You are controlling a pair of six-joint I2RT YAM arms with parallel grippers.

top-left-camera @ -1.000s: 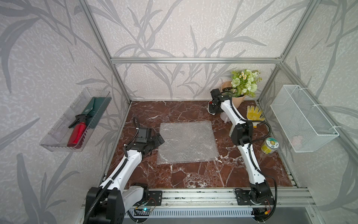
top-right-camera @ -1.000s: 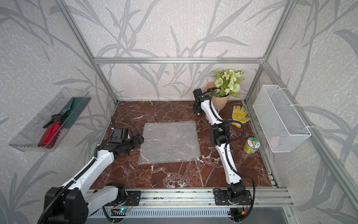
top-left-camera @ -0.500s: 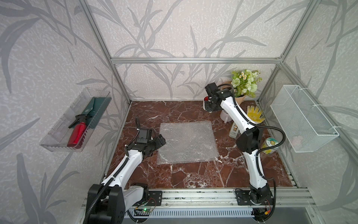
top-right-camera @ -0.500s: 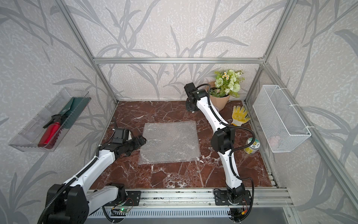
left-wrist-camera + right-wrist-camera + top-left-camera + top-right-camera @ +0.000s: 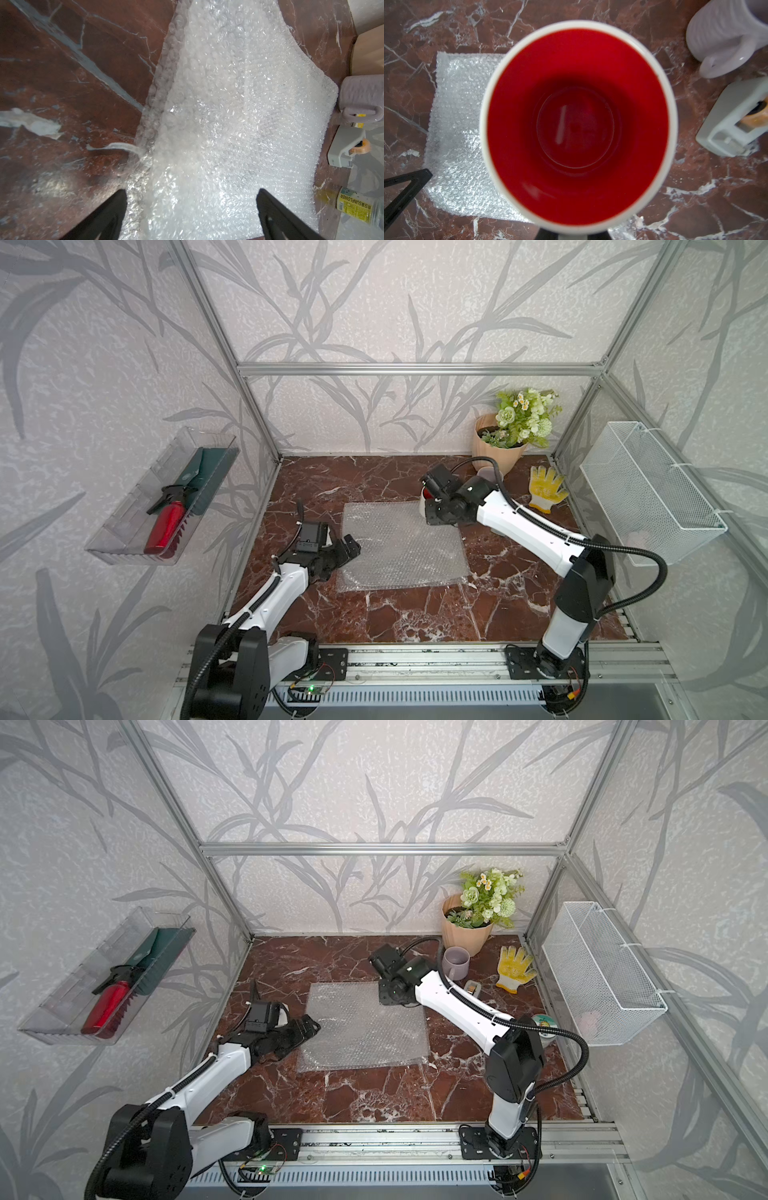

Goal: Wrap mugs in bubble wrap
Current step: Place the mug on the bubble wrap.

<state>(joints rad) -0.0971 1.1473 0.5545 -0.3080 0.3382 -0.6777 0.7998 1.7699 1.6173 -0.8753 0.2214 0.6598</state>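
The white mug goes back and down in my right gripper toward the middle of the bubble wrap [image 5: 399, 543] next for release, since the sheet lies bare there.
The white mug [image 5: 577, 124] with a glossy red inside stands upright in my right gripper [image 5: 573, 235], which is shut on its handle side. In a top view the mug [image 5: 424, 501] is at the back right corner of the bubble wrap [image 5: 399, 543]; it is held above the sheet. The wrap lies flat in the middle of the marble floor. My left gripper [image 5: 351, 545] is open and low at the sheet's left edge, its fingertips over the wrap [image 5: 228, 104]. The lilac mug [image 5: 456, 963] stands behind the right arm.
A peach flowerpot [image 5: 496, 452] with flowers fills the back right corner. A yellow glove [image 5: 544, 489], a tape dispenser [image 5: 473, 988] and a labelled jar [image 5: 542, 1021] lie along the right side. A wire basket [image 5: 648, 489] hangs on the right wall and a clear tray [image 5: 162, 497] on the left wall.
My right arm has carried the white mug from beside the flowerpot up and forward to the wrap's back right corner. The left gripper has edged closer to the sheet's left edge.
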